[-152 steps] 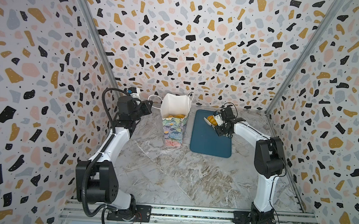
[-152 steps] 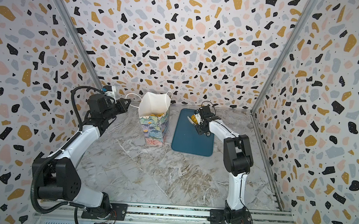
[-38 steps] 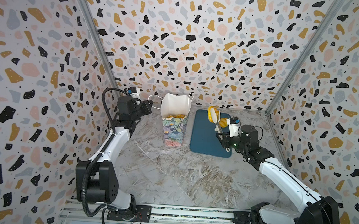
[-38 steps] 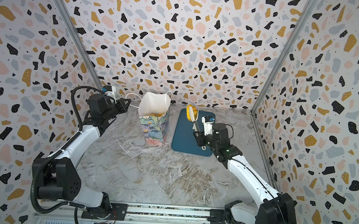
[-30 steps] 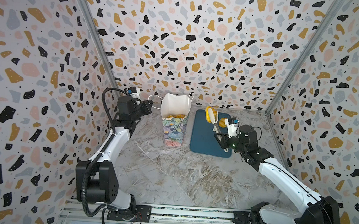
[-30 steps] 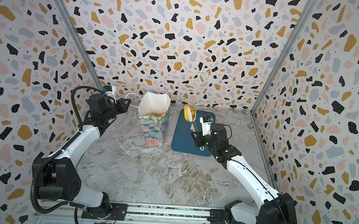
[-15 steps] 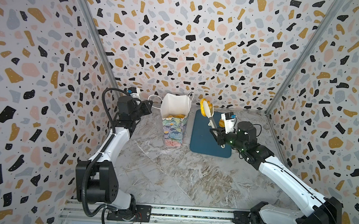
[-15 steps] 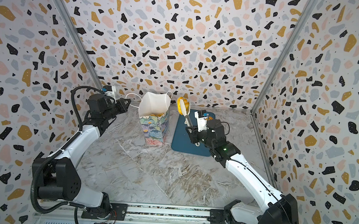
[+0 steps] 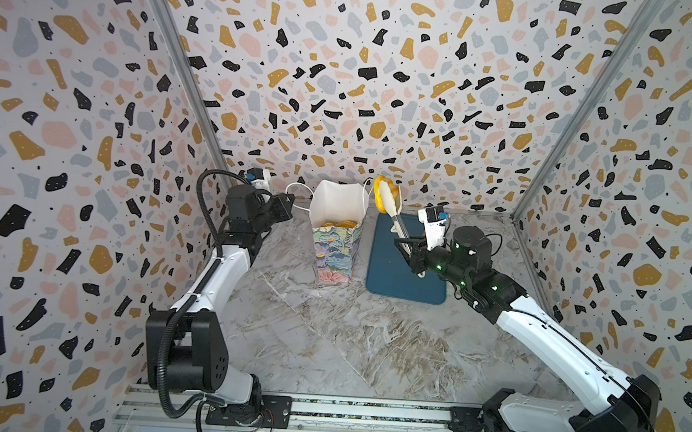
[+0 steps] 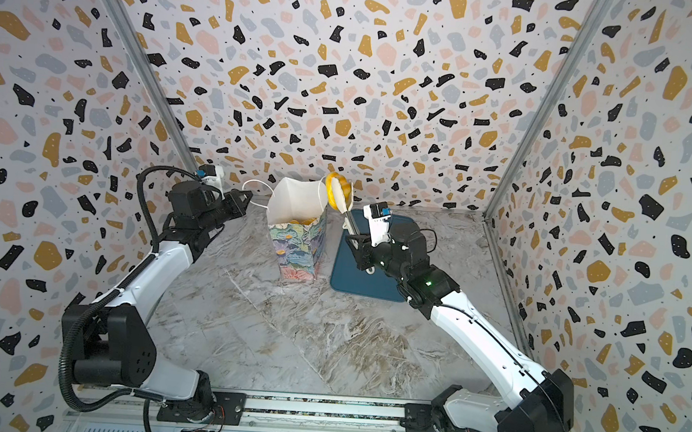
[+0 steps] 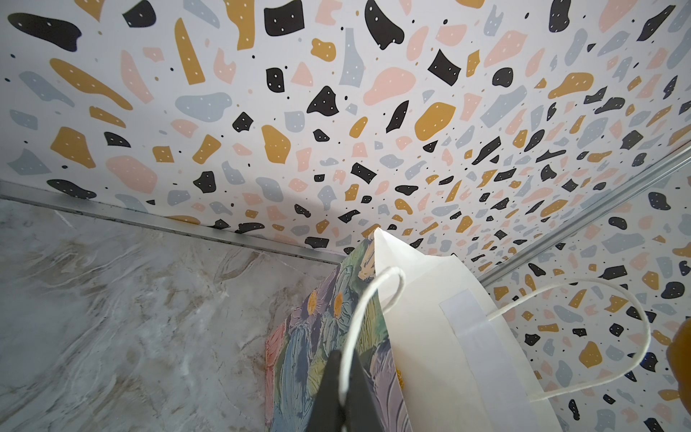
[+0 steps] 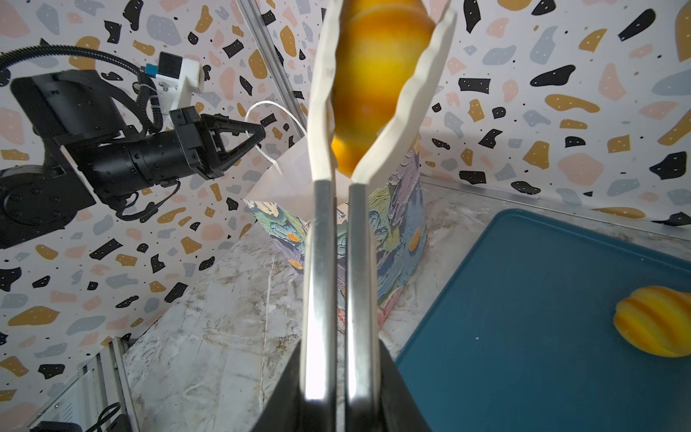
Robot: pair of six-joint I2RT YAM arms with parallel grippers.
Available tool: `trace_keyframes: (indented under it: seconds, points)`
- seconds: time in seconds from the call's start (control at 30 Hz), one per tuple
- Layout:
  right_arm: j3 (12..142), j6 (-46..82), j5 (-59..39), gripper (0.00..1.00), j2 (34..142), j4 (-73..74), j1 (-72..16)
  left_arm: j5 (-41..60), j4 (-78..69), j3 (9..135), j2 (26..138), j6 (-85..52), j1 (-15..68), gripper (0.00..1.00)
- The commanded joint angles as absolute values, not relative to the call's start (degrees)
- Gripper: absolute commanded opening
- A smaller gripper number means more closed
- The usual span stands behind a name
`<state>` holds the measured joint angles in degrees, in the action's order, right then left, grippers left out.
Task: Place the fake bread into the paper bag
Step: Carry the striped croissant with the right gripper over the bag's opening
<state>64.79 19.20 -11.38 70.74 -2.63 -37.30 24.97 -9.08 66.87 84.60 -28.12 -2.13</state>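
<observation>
My right gripper moves across toward the bag next until the croissant hangs over the bag's opening (image 9: 339,209) (image 12: 293,184), since that opening is between my grippers. It then should let the tongs spread, so that the croissant drops into the bag.
The paper bag (image 9: 336,241) (image 10: 297,238) stands upright at the back of the table, mouth open, with fake bread (image 9: 337,224) inside. My left gripper (image 9: 289,200) (image 11: 342,370) is shut on one white cord handle (image 11: 359,318) and holds it off to the left. My right gripper (image 9: 407,246) (image 12: 338,374) is shut on metal tongs (image 9: 398,225) (image 12: 321,262). The tongs' white tips clamp a striped golden croissant (image 9: 381,192) (image 10: 335,189) (image 12: 377,74), high beside the bag's right rim. A ridged roll (image 12: 654,321) lies on the tray.
A flat dark-blue tray (image 9: 406,279) (image 10: 369,281) (image 12: 523,318) lies just right of the bag, under my right arm. Terrazzo-patterned walls close in the back and both sides. The bag's other handle (image 11: 598,299) loops free over its mouth.
My right gripper has carried the tongs and croissant up and to the left, from over the tray to the bag's right rim. The left arm and the bag have not moved.
</observation>
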Motion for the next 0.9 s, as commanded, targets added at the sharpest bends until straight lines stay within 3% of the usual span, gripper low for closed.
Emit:
trace_keyframes:
  seconds: [0.0, 0.87]
  points:
    - [68.77, 18.25, -10.56, 0.11, 70.9, 0.39, -38.24, 25.35, -11.29, 66.18, 84.66, -28.04, -1.84, 0.0]
    - [81.21, 15.32, -10.74, 0.12, 83.41, -2.06, -44.42, 25.24, -11.25, 66.18, 84.18, -27.92, -1.85, 0.0]
